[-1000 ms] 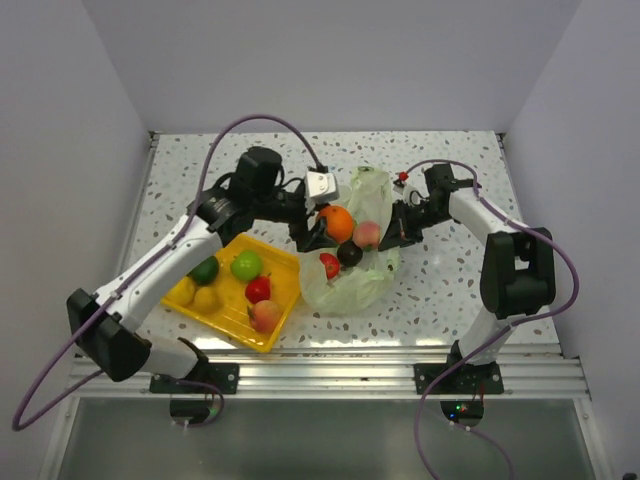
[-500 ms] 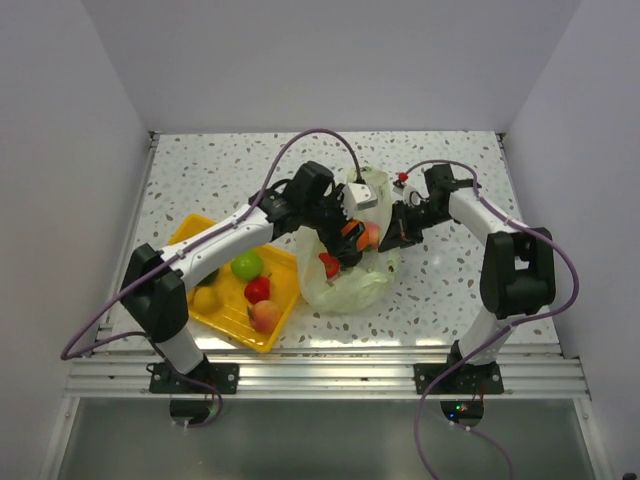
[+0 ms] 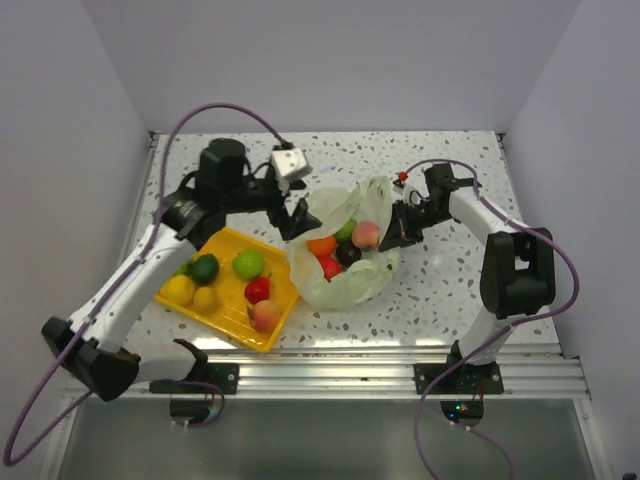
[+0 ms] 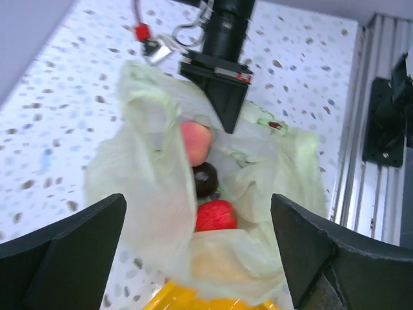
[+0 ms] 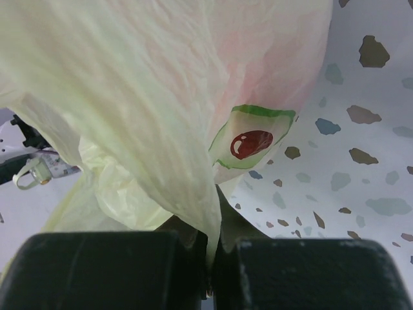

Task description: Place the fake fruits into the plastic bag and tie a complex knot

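The yellow fruit nearer the peach is still outside the bag (image 3: 350,275), so the robot's left gripper will next move back over the tray and down around that fruit.
The pale green plastic bag (image 3: 350,275) lies open at the table's middle. It holds an orange fruit (image 3: 321,245), a red one (image 3: 330,266), a dark one (image 3: 348,254), a green one (image 3: 346,230) and a pink one (image 3: 367,235). My right gripper (image 3: 398,228) is shut on the bag's right rim (image 5: 210,219) and holds it up. My left gripper (image 3: 297,220) is open and empty, just left of the bag's mouth. In the left wrist view the pink (image 4: 195,142), dark (image 4: 205,179) and red (image 4: 215,216) fruits show inside the bag. Several more fruits lie in the tray.
A yellow tray (image 3: 275,330) sits left of the bag with a green apple (image 3: 247,264), a lime (image 3: 204,268), two yellow fruits (image 3: 180,290), a red fruit (image 3: 258,289) and a peach (image 3: 265,314). The metal rail runs along the near edge.
My left gripper was over the bag with the orange fruit. It has let the orange go into the bag and pulled back left, open. The right arm has not moved.
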Robot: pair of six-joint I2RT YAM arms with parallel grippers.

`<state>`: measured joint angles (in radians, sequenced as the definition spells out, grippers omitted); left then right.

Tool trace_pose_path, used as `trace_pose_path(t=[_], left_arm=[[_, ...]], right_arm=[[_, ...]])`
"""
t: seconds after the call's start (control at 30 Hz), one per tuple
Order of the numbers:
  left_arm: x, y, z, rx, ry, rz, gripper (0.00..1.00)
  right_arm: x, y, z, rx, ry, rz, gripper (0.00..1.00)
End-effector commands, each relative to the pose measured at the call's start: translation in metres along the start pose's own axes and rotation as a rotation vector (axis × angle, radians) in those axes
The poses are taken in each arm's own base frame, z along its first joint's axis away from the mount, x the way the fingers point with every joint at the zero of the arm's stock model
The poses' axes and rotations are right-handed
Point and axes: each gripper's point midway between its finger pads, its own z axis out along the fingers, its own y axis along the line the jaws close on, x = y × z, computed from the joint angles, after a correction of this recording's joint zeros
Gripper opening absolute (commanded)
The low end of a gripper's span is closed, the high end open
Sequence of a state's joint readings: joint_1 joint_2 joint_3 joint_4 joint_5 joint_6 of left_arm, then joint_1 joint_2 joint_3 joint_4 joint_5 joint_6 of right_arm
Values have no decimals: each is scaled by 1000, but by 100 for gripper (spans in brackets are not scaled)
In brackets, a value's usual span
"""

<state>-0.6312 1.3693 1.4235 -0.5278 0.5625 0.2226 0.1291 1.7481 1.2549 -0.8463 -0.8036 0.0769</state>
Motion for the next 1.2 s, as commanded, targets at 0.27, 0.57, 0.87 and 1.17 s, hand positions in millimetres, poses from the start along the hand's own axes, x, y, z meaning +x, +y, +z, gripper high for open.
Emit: trace_pose_path(t=[0.27, 0.57, 0.87, 1.17], left_arm=[[154, 53, -156, -502, 308, -190, 89], [302, 41, -229, -601, 790, -426, 82], [342, 26, -207, -457, 823, -447, 81], [364, 18, -189, -365, 827, -495, 79]], right_arm=[[-6, 12, -7, -22, -20, -41, 0], [-6, 15, -9, -21, -26, -54, 0], [-6, 15, -10, -25, -22, -54, 0], [-7, 12, -9, -17, -18, -48, 0]])
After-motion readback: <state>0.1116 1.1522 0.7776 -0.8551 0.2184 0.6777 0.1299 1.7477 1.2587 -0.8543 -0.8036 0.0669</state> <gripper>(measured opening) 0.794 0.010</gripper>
